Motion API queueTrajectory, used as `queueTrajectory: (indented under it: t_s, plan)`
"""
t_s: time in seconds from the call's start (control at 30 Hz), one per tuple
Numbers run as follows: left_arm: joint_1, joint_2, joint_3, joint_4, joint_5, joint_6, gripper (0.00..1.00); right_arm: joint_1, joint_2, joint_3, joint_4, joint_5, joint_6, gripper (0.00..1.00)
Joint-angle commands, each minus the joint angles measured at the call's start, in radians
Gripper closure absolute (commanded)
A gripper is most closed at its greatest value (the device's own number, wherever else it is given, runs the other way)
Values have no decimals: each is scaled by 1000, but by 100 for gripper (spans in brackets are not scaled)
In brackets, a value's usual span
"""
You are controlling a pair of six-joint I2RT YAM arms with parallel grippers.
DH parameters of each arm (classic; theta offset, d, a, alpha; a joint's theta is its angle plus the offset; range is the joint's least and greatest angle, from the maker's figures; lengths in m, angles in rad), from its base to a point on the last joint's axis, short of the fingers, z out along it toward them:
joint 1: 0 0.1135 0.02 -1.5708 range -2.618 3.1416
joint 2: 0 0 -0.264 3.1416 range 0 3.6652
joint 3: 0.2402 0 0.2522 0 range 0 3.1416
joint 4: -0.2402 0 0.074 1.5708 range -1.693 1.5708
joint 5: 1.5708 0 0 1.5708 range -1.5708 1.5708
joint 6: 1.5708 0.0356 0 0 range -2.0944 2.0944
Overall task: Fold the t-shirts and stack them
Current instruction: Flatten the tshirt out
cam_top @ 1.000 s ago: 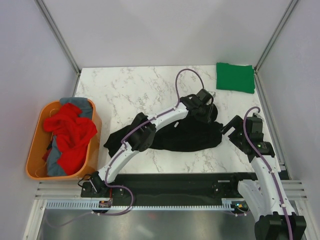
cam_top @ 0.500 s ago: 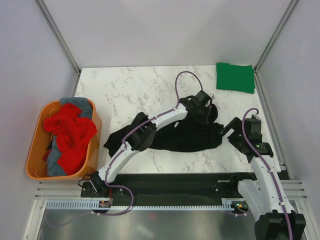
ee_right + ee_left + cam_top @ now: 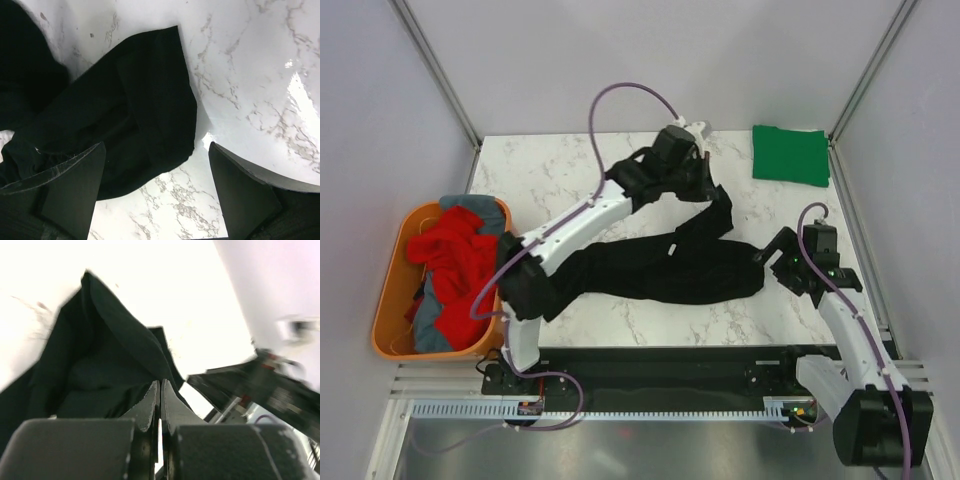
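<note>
The black t-shirt's far corner point(image 3: 751, 247) point(image 3: 169, 38) lies flat on the marble beyond my open fingers, so my right gripper moves outward and down onto it next and closes.
The black t-shirt point(image 3: 690, 270) lies spread across the middle of the marble table, with one part drawn up toward the back. My left gripper point(image 3: 705, 180) holds that raised part off the table. In the left wrist view its jaws point(image 3: 160, 382) are pressed together on the black cloth point(image 3: 100, 370), which hangs beyond them. My right gripper point(image 3: 770, 255) hovers open at the shirt's right edge. In the right wrist view its fingers point(image 3: 157, 150) straddle the rounded hem of the black cloth point(image 3: 125, 100) without touching it. A folded green t-shirt point(image 3: 790, 155) rests at the back right.
An orange tub point(image 3: 390, 290) stands off the table's left edge, holding a crumpled red t-shirt point(image 3: 460, 265) over a grey one point(image 3: 470, 205). Bare marble point(image 3: 570, 180) shows at the back left. Pale walls and metal posts close in the table's sides and back.
My left gripper shut on the black t-shirt and lifted it up and toward the back left, stretching the cloth out. The right gripper edged slightly toward the shirt.
</note>
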Motion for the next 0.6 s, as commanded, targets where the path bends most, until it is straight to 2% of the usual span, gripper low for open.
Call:
queueTrajectory:
  t_s: [0.0,0.13,0.27,0.57]
  plan:
    - [16,-201,-137,32,-74,-54,98,14,112,84,77,-68,-69,9]
    - [59,-357,-347,104,-99,-86,98,64,256,167,72,-42,-110,18]
    - [109,-421,-516,150,-56,-112,98,143,346,234,81,27,-132,24]
    - [160,-491,-682,231,-12,-123,98,183,574,353,89,153,-196,42]
